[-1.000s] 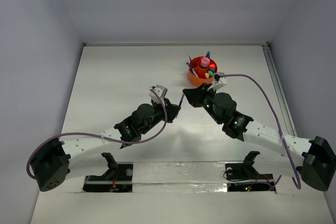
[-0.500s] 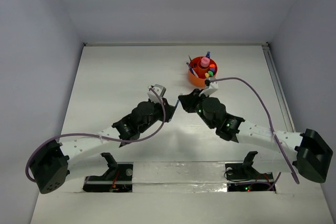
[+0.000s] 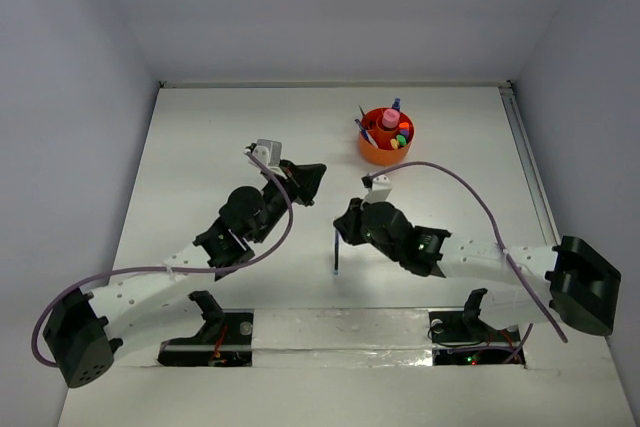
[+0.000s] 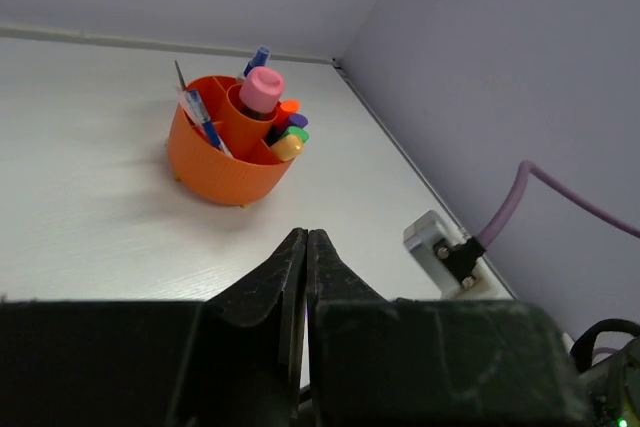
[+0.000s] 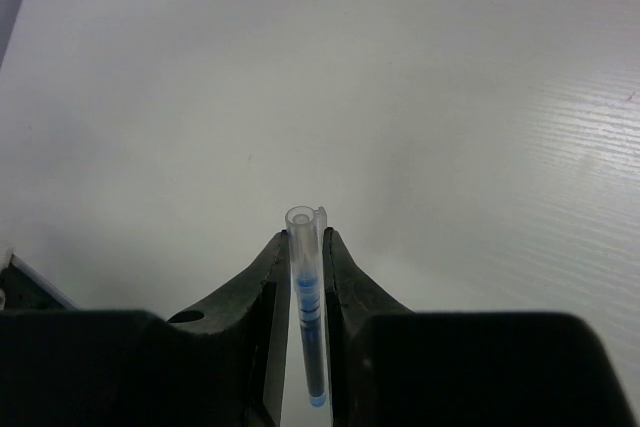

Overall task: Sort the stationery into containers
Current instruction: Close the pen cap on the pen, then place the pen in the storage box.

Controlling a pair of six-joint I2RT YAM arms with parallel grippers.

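Note:
I will swing my right gripper outward over the orange tub's pen section (image 3: 370, 132) next and release the blue pen where similar pens already stand.
The round orange tub (image 3: 386, 138) stands at the back right, holding a pink tube, pens and highlighters. In the left wrist view the tub (image 4: 215, 162) shows the pink tube (image 4: 262, 89), blue pens (image 4: 201, 115) and coloured highlighter ends (image 4: 289, 133). My right gripper (image 3: 344, 228) is shut on a thin blue pen (image 3: 337, 255) that hangs down over the table middle. The right wrist view shows this pen (image 5: 304, 282), with a clear cap, between the jaws of that gripper (image 5: 303, 239). My left gripper (image 3: 312, 179) is shut and empty, left of the tub (image 4: 305, 237).
White table with grey walls on three sides. The white camera mount (image 4: 441, 246) and purple cable of the right arm sit close to the left gripper's right side. A rail runs along the table's right edge (image 3: 527, 167).
The left gripper has come away from the pen and moved up and to the left. The right gripper has drawn back toward the near edge with the pen, now hanging down.

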